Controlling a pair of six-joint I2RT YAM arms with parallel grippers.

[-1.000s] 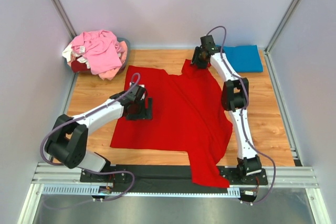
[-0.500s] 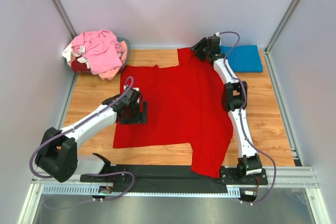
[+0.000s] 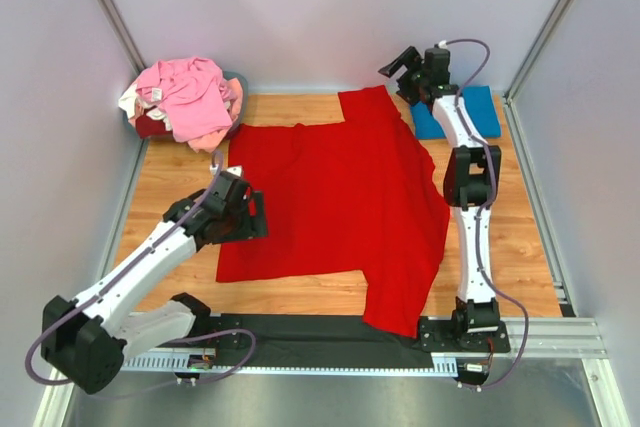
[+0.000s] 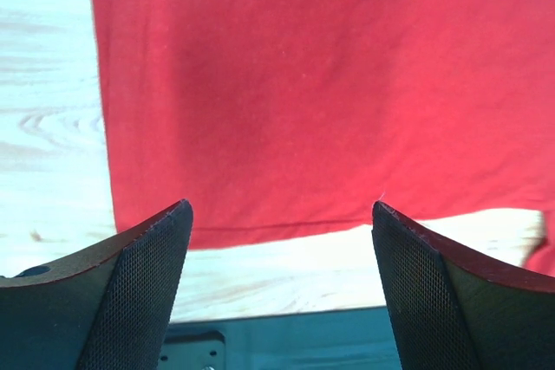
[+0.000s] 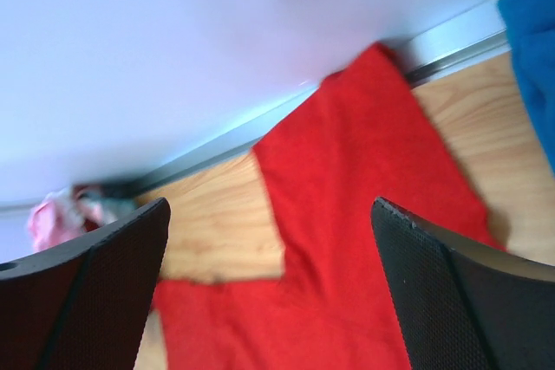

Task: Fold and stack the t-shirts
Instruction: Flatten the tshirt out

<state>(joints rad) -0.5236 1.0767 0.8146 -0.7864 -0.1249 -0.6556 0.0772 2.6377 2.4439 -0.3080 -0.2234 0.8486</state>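
My left gripper moves down and back onto the red t-shirt's near hem corner [image 3: 220,278] [image 4: 121,226] next, since that lies below the gripper and to its left in the top view.
A bright red t-shirt [image 3: 340,192] lies spread flat on the wooden table [image 3: 175,172], one sleeve at the back [image 3: 370,107] and the other draped over the front rail [image 3: 395,312]. A folded blue t-shirt [image 3: 478,112] rests at the back right, partly behind my right arm. Pink and cream t-shirts [image 3: 185,97] are heaped at the back left. My left gripper [image 3: 245,219] hovers open over the red shirt's left edge [image 4: 286,127], holding nothing. My right gripper [image 3: 400,65] is raised near the back wall, open and empty, above the back sleeve [image 5: 364,145].
Grey walls close in the table on three sides. A black and metal rail [image 3: 300,332] runs along the near edge by the arm bases. The blue t-shirt [image 5: 533,41] and the pink heap [image 5: 52,218] show at the edges of the right wrist view.
My right gripper carried the back sleeve toward the wall, spreading it flat, then opened, let go and lifted away. My left arm pulled back off the shirt toward the left.
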